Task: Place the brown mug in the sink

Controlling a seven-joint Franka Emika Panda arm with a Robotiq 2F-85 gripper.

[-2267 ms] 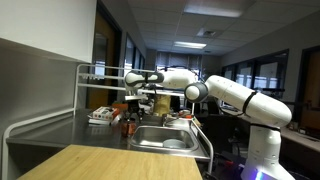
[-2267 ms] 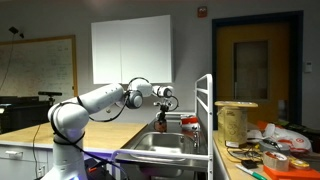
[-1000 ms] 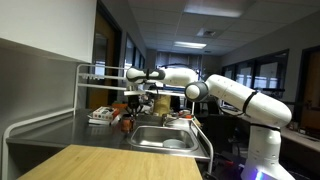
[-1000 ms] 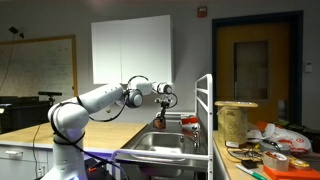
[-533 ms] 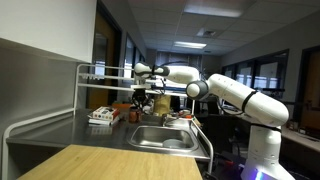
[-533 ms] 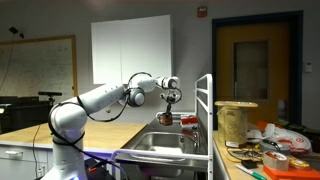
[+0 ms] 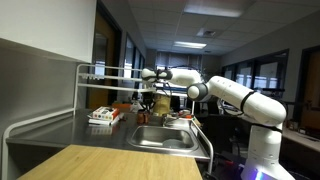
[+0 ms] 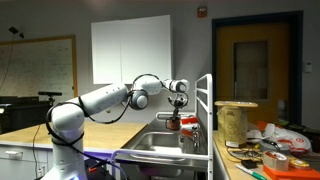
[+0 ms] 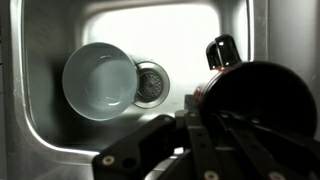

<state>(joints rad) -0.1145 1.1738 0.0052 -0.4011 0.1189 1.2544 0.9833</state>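
Next, my gripper moves down to release the brown mug on the sink's bottom beside the drain, since that spot lies below it, clear of the white bowl.
The brown mug (image 7: 140,116) hangs above the steel sink (image 7: 165,138), held in my gripper (image 7: 150,96), which is shut on it. In the other exterior view the mug (image 8: 175,121) is just above the sink's (image 8: 165,143) basin, under the gripper (image 8: 178,104). From the wrist the mug (image 9: 258,100) is a dark round shape at the right with its handle (image 9: 220,50) pointing up. My gripper (image 9: 205,125) grips the rim. Below lie the sink's floor (image 9: 190,40), a white bowl (image 9: 100,80) and the drain (image 9: 152,84).
A white tube-frame rack (image 7: 85,85) stands over the counter left of the sink, with a flat box (image 7: 103,116) under it. A wooden counter (image 7: 110,162) lies in front. A white post (image 8: 207,110) and a cluttered table (image 8: 265,150) stand beside the basin.
The arm has lifted the mug off the counter beside the sink and carried it sideways over the basin. The gripper shut on it just before the lift.
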